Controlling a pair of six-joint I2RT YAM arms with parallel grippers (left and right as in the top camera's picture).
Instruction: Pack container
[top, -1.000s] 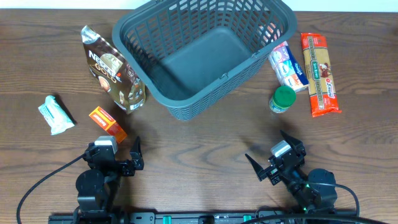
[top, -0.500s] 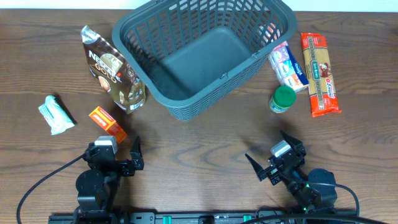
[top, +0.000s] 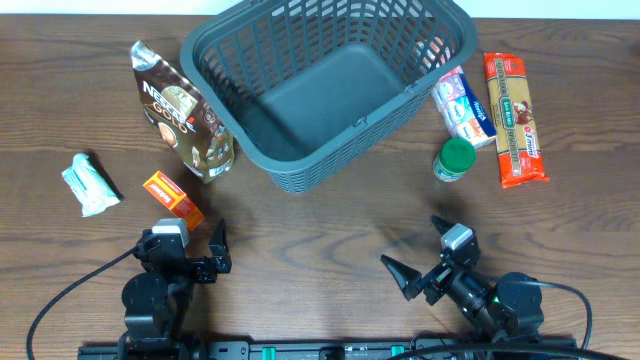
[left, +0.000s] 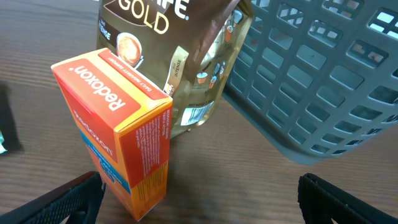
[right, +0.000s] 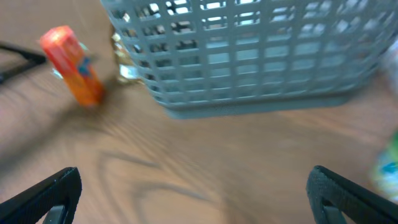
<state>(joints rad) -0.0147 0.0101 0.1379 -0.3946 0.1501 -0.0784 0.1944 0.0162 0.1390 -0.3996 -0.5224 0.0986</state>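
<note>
The container's sides stand high, so my right gripper rises outward next and turns onto a lattice bar at the container's end (top: 456, 50) by the white-blue pack.
The dark grey slotted container (top: 290, 165) stands at the back centre of the table, with nothing in it; it also shows in the left wrist view (left: 323, 81) and the right wrist view (right: 249, 56). My left gripper (top: 190, 240) is open and empty at the front left, just in front of an orange Redoxon box (top: 172, 197), which stands close before its fingers in the left wrist view (left: 118, 130). My right gripper (top: 415, 255) is open and empty at the front right, over bare table.
A brown Nescafe Gold pouch (top: 180, 112) lies left of the container, with a pale green packet (top: 90, 185) further left. Right of the container lie a white and blue pack (top: 465, 105), a green-capped jar (top: 455, 160) and a red pasta packet (top: 515, 120).
My right gripper has swung to the left and its view is blurred from the motion. The left arm and the objects have not moved.
</note>
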